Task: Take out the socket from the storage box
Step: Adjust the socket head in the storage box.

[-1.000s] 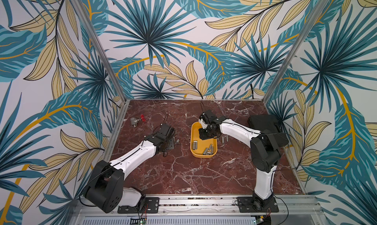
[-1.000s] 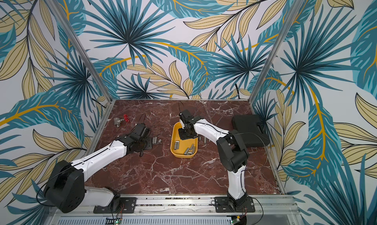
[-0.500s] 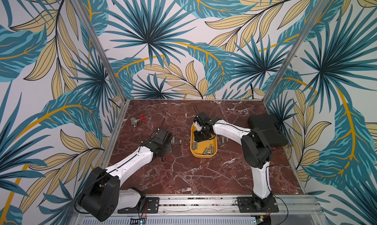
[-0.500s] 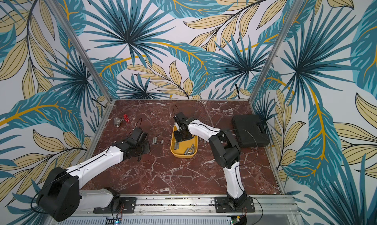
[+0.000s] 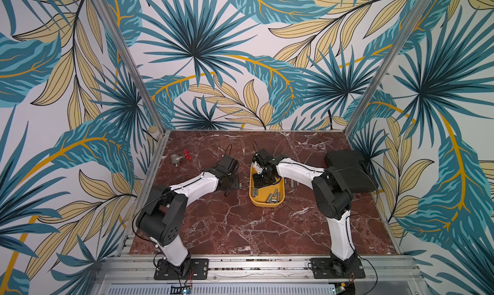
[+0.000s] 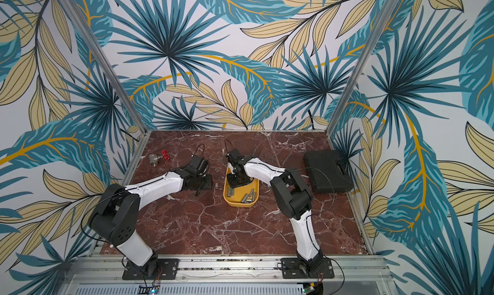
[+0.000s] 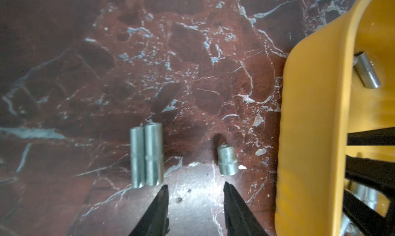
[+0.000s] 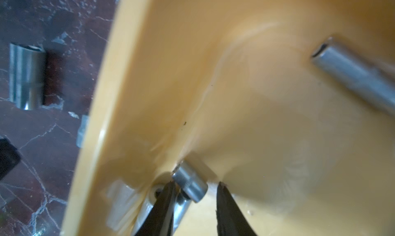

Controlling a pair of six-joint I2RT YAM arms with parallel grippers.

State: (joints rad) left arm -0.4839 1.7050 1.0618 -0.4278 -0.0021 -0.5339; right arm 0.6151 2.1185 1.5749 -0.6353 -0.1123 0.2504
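Observation:
My left gripper will move toward the yellow storage box [image 5: 267,204] next and lower its open fingers around the short socket on the marble, since the socket is beyond the ends of the fingers.
The yellow storage box [image 5: 267,204] [image 6: 240,203] lies mid-table in both top views, with several steel sockets [image 5: 272,198] in it. My right gripper [image 5: 263,182] [image 6: 236,182] reaches down into its far end. In the right wrist view the right gripper [image 8: 195,189] stands open around a short socket [image 8: 190,182]; one fingertip [image 8: 168,192] touches it and a gap remains on the other side. A long socket [image 8: 352,74] lies farther along the box floor. My left gripper [image 7: 195,186] [image 5: 231,181] is open and empty, low over the table left of the box.
Two long sockets [image 7: 147,155] and a short one [image 7: 227,160] lie on the marble in front of the left gripper. More sockets [image 5: 291,184] lie right of the box. A black case [image 5: 350,170] sits at the right wall, a red-handled valve [image 5: 177,158] at the far left.
My right gripper has moved left over the box and down into it around the short socket. The left arm has lowered its elbow, while its gripper stays by the sockets on the table.

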